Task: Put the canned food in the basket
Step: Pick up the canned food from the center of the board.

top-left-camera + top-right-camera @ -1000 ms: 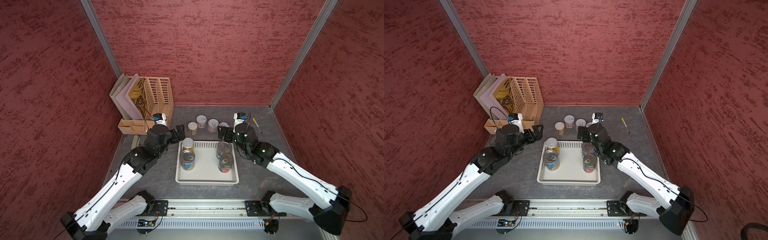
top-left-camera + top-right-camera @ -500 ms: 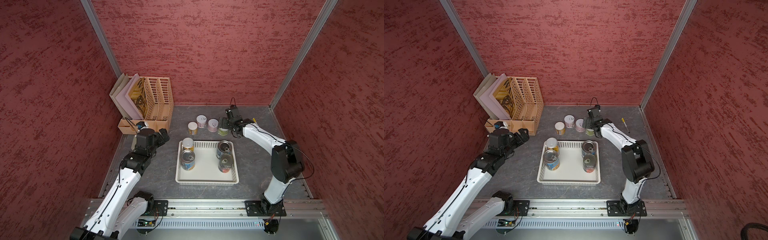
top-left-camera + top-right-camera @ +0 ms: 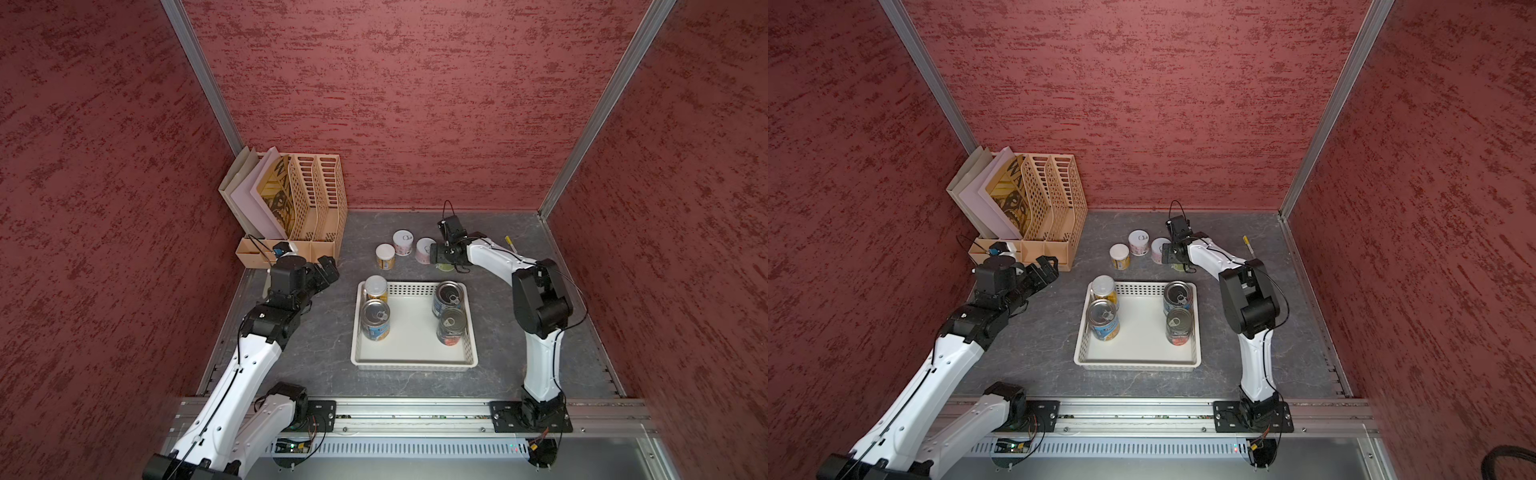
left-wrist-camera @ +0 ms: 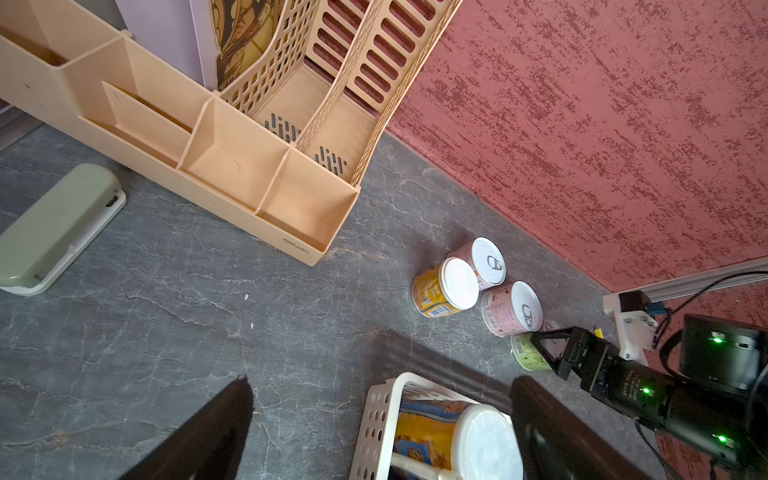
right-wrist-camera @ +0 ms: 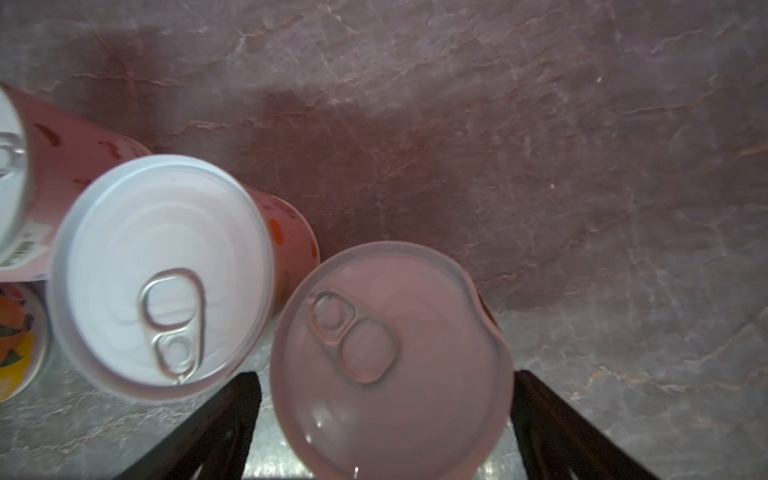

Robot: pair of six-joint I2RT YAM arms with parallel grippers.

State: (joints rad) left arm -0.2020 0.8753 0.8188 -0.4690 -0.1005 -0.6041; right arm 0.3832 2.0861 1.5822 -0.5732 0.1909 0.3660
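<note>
My right gripper is open, with its fingers already on both sides of the pull-tab top. It will move down next around the sides of the green-labelled can [image 3: 445, 267] [image 5: 392, 364] and close.
The white perforated basket [image 3: 413, 365] [image 3: 1138, 363] holds several upright cans, among them a yellow one with a white lid [image 3: 376, 286] and a red one [image 3: 451, 332]. Behind it on the table stand a yellow can [image 3: 385, 255] [image 4: 440, 291], two pink cans [image 3: 404, 242] [image 3: 424, 249] and a green-labelled can [image 4: 525, 355]. My right gripper [image 3: 442, 262] [image 5: 384, 419] is open, one finger on each side of the green-labelled can's pull-tab top [image 5: 390, 361] with a small gap on both sides. My left gripper [image 3: 328, 270] [image 4: 380, 415] is open and empty, left of the basket's far corner [image 4: 382, 399].
A beige slotted file organizer [image 3: 307, 199] with folders fills the back left corner. A pale green and white case [image 4: 54, 224] lies in front of it. A yellow-capped pen [image 3: 510, 242] lies at the back right. Red walls enclose the table on three sides.
My right gripper has left the basket's far right corner and swung back over the green-labelled can. My left gripper has drawn away leftward from the basket. Only the left has been still for the last half second; the right was still moving, leftward and down to the green-labelled can.
</note>
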